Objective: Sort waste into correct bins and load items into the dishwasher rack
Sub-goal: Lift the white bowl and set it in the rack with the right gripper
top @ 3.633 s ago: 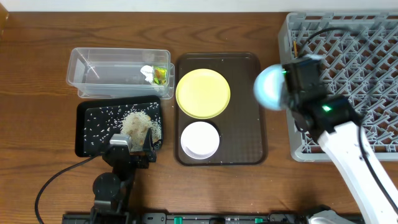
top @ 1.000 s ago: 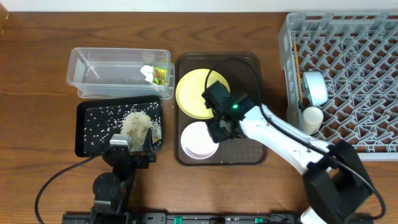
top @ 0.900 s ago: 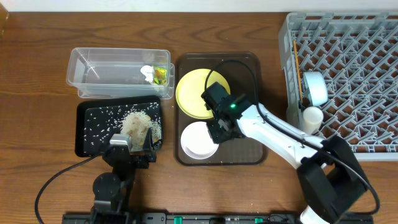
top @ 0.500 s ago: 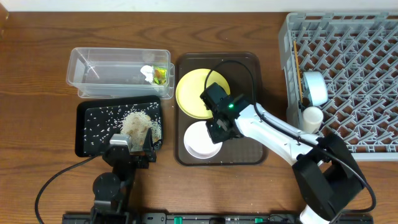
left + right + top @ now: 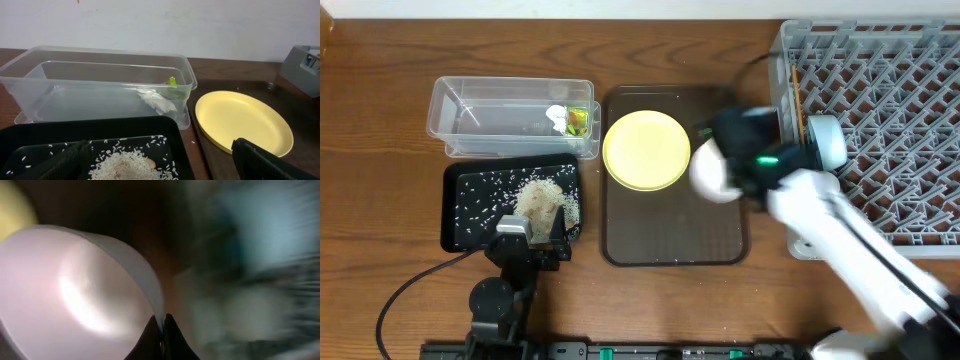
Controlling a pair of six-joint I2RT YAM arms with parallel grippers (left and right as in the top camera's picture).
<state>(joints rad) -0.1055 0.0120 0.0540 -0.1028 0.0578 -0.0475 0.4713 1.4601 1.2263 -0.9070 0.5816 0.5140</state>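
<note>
The right gripper should next carry the white bowl past the light blue bowl, which takes up the rack's edge, then turn and lower it onto free pegs of the rack.
My right gripper is shut on the rim of the white bowl and holds it in the air over the right side of the brown serving tray; the view is blurred by motion. The yellow plate lies at the tray's back. The light blue bowl stands in the grey rack at its left edge, by the chopsticks. My left gripper is open over the black tray holding rice. The clear tub holds the wrapper and white scrap.
A white cylindrical piece sits at the rack's left edge below the blue bowl. The wooden table surrounds everything. The front half of the brown tray is bare.
My right gripper has lifted the white bowl off the tray's front left and carried it right toward the rack. Before that the blue bowl went into the rack. The left arm has not moved.
</note>
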